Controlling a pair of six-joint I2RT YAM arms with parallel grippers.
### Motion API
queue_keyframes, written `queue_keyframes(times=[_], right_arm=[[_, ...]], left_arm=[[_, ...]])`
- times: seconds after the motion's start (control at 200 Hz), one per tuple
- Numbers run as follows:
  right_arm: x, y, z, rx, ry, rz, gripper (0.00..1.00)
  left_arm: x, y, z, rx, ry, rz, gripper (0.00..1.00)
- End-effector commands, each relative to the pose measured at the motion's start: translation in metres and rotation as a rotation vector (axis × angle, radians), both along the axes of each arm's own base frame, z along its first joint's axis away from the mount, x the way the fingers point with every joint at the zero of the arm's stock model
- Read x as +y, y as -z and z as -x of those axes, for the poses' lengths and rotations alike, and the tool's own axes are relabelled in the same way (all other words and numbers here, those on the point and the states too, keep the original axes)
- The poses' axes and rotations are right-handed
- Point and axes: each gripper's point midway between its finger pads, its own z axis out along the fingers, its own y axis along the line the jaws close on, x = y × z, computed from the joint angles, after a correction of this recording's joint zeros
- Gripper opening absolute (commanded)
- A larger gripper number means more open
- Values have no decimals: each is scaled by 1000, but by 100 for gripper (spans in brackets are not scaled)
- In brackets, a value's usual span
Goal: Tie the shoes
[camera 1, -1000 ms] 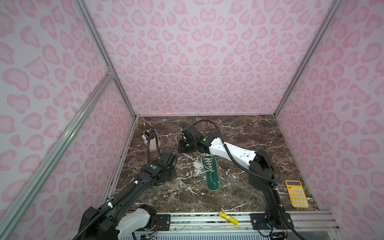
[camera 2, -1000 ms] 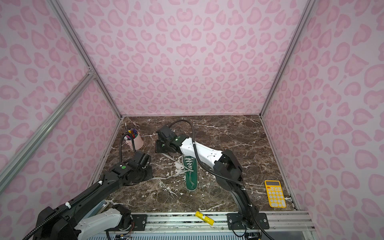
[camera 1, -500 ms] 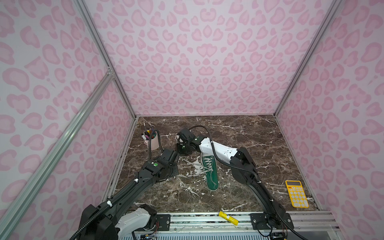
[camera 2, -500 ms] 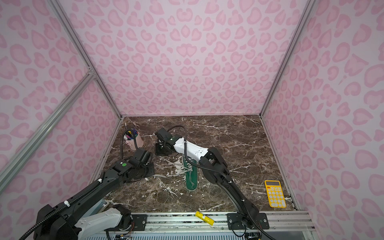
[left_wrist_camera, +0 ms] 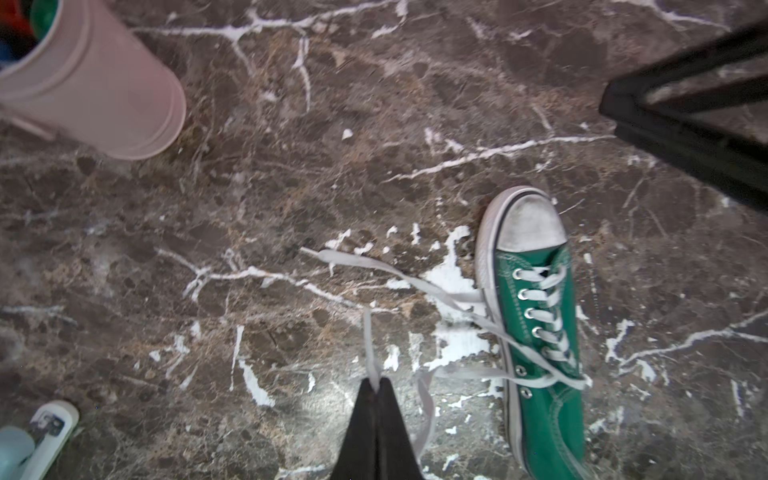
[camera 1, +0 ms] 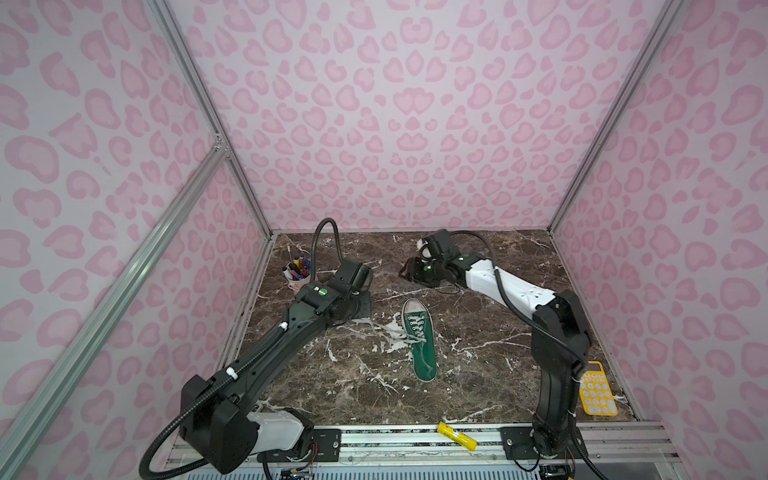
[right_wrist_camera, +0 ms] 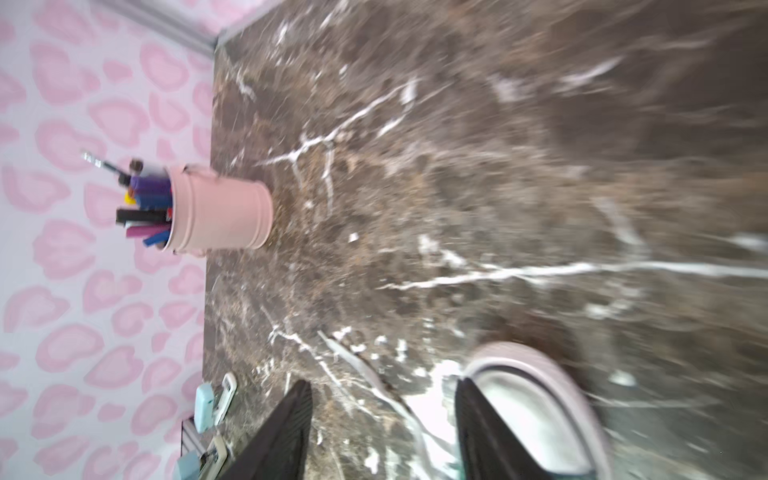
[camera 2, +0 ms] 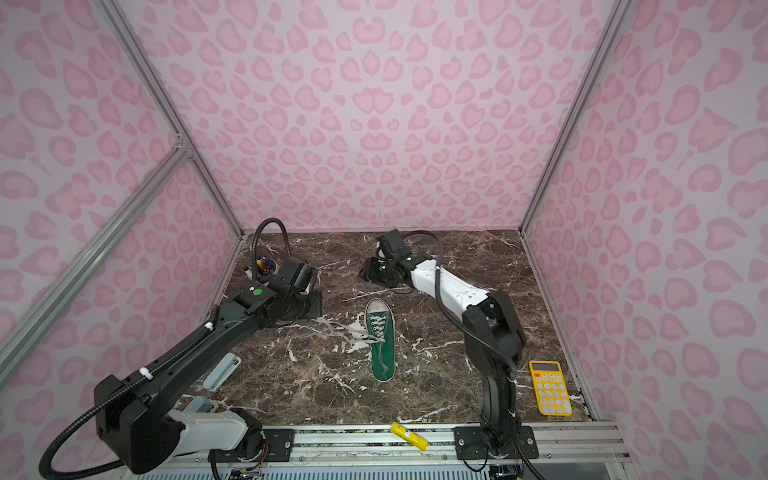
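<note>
Both laces trail off the sneaker's other side. My left gripper should next take the lace end across it and let go over the bare marble toward the calculator.
The shoes are one green sneaker [camera 1: 420, 345] [camera 2: 382, 345] with a white toe cap, lying mid-table with its toe toward the back wall. Its off-white laces [left_wrist_camera: 415, 282] trail loose to the left. My left gripper [left_wrist_camera: 376, 384] [camera 1: 360, 309] is shut on one lace, left of the toe; the lace end sticks out past its tips. The other lace end [left_wrist_camera: 322, 253] lies free on the marble. My right gripper [right_wrist_camera: 383, 382] [camera 1: 405, 272] [camera 2: 365, 272] hangs open and empty behind the toe cap [right_wrist_camera: 536, 399].
A pink cup of markers [camera 1: 297, 274] [right_wrist_camera: 220, 212] stands at the back left. On the right near the front lies a yellow calculator [camera 1: 597, 388]. A light blue object [camera 2: 222, 370] lies front left, and a yellow item [camera 1: 456, 436] on the front rail.
My right gripper has opened and swung right, away from the cup side, to behind the toe. My left gripper stays shut and has shifted slightly toward the back.
</note>
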Motion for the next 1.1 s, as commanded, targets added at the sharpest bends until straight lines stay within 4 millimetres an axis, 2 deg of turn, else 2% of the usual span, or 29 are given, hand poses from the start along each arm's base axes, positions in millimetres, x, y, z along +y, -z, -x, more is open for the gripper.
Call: queue_keyframes(times=[0.0, 0.14, 0.165, 0.31, 0.405, 0.5, 0.605, 0.745, 0.92, 1.095], right_arm=[[-60, 7, 6, -22, 86, 39, 57], [-154, 1, 28, -33, 236, 108, 57], [-174, 0, 34, -31, 273, 129, 57], [-259, -12, 61, -49, 448, 197, 58], [-304, -20, 77, -83, 561, 230, 58], [-334, -29, 88, -116, 640, 242, 59], [-350, -32, 94, -112, 675, 233, 59], [-358, -34, 95, -112, 687, 238, 59], [-357, -33, 93, -107, 684, 224, 59], [-351, -27, 93, -94, 666, 195, 58]], left_arm=[[-37, -21, -19, -29, 136, -3, 3], [-108, -29, -39, -29, 303, -21, 3], [-123, -28, -40, -24, 336, -23, 3], [-201, -17, -40, -3, 497, -17, 3], [-247, -11, -34, 8, 577, 32, 3], [-286, 1, -23, 23, 647, 79, 3], [-315, 20, -10, 59, 697, 126, 3], [-340, 46, 11, 126, 751, 174, 3], [-368, 70, 42, 228, 851, 270, 3], [-385, 80, 52, 257, 899, 337, 3]])
